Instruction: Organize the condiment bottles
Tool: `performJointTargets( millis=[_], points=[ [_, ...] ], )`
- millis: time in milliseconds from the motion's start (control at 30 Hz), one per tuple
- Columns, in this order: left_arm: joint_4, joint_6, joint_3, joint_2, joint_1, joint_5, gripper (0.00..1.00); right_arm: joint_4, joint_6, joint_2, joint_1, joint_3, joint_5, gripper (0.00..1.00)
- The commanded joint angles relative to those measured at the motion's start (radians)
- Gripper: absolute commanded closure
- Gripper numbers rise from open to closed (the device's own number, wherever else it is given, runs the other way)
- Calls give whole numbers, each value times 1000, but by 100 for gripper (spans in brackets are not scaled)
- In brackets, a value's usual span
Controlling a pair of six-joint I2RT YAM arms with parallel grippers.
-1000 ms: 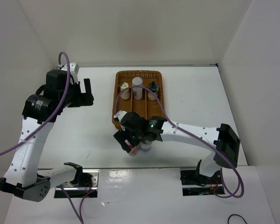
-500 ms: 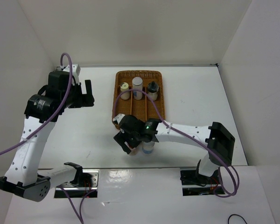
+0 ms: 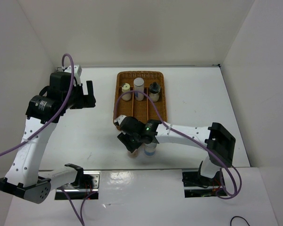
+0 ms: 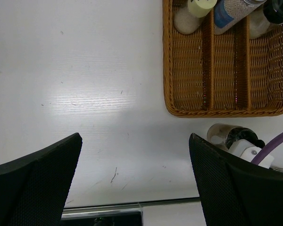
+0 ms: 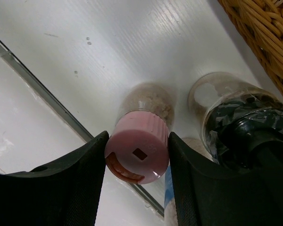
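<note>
I need to lift the pink-capped bottle with my right gripper, carry it outward and lower it to release it in the lane before the cream-capped bottle, since the near part of that lane is bare.
My right gripper is shut on the pink cap of a condiment bottle that stands upright on the table, just in front of the wicker basket. A black-capped bottle stands right beside it, and a blue-labelled bottle shows behind the right finger. In the top view that gripper is at the basket's near left corner. Three more bottles stand at the far end of the basket: cream-capped, white-capped and black-capped. My left gripper hangs open to the left, holding nothing.
A metal strip runs along the table's near edge, close to the pink-capped bottle. White walls enclose the table on three sides. The basket has three long lanes, with the near ends of them bare. My left gripper hovers over bare tabletop.
My right gripper moved slightly left and its fingers closed in on the pink cap. The left arm stayed where it was.
</note>
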Motion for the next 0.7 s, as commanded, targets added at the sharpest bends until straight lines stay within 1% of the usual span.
performJointTargets(
  millis=[0, 33, 167, 233, 333, 400, 500, 567, 600, 633, 667],
  points=[
    [27, 5, -7, -19, 6, 10, 0, -15, 2, 20, 9, 18, 13, 46],
    [27, 5, -7, -19, 6, 10, 0, -15, 2, 20, 9, 18, 13, 51],
    [27, 5, -7, -28, 6, -17, 0, -15, -7, 20, 9, 28, -12, 65],
    [27, -5, -7, -28, 6, -39, 0, -15, -7, 20, 9, 61, -36, 65],
    [4, -24, 32, -38, 6, -97, 0, -27, -7, 11, 9, 157, -36, 66],
    [-8, -50, 54, -38, 6, -155, 0, -27, -7, 2, 9, 196, -36, 68],
    [-19, -105, 76, -73, 16, -240, 0, -36, -21, -8, 9, 313, -3, 68],
    [15, -105, 45, -113, 16, -252, 0, -78, -21, 12, -15, 378, 16, 72],
    [29, -105, 22, -122, 16, -252, 0, -94, -21, 24, -28, 415, 28, 72],
    [49, -116, -2, -131, 16, -252, 0, -122, -21, 50, -58, 486, 39, 72],
    [49, -125, -53, -131, 16, -234, 0, -122, -32, 61, -74, 516, 50, 72]
  ],
)
